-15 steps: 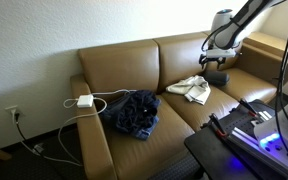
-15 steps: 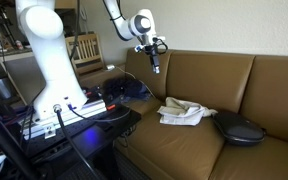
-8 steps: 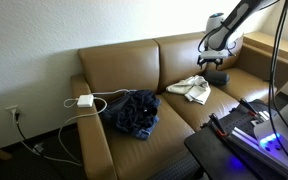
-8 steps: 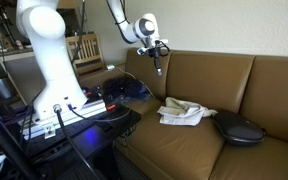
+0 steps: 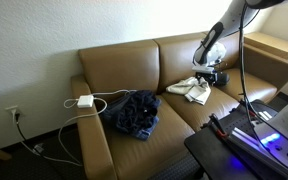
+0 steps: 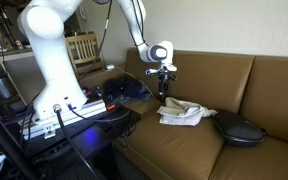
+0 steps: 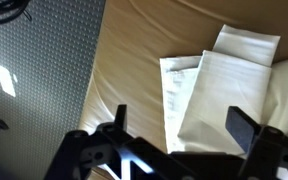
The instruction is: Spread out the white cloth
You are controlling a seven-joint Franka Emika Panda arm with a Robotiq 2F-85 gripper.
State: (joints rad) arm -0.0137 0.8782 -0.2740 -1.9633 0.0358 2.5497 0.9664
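Part of the white cloth lies doubled over itself, so the robot will lower its open gripper onto its folded flap (image 5: 197, 95) (image 7: 217, 95), with the fingers on both sides of the fold, and close it.
The white cloth (image 5: 193, 88) lies crumpled and folded on the brown sofa seat; it also shows in an exterior view (image 6: 183, 112) and fills the right half of the wrist view (image 7: 229, 95). My gripper (image 5: 210, 78) hangs just above the cloth's edge, seen also in an exterior view (image 6: 164, 91). In the wrist view the gripper (image 7: 182, 127) is open, its two dark fingers straddling a folded edge of the cloth, with nothing held.
A dark blue garment (image 5: 134, 112) lies on the other sofa seat, and a white charger with cable (image 5: 85, 101) on the sofa's armrest. A black cushion-like object (image 6: 238, 128) sits beside the cloth. A table with electronics (image 6: 74, 115) stands in front of the sofa.
My gripper has come down from about level with the top of the sofa backrest to just over the white cloth. The cloth has not moved.
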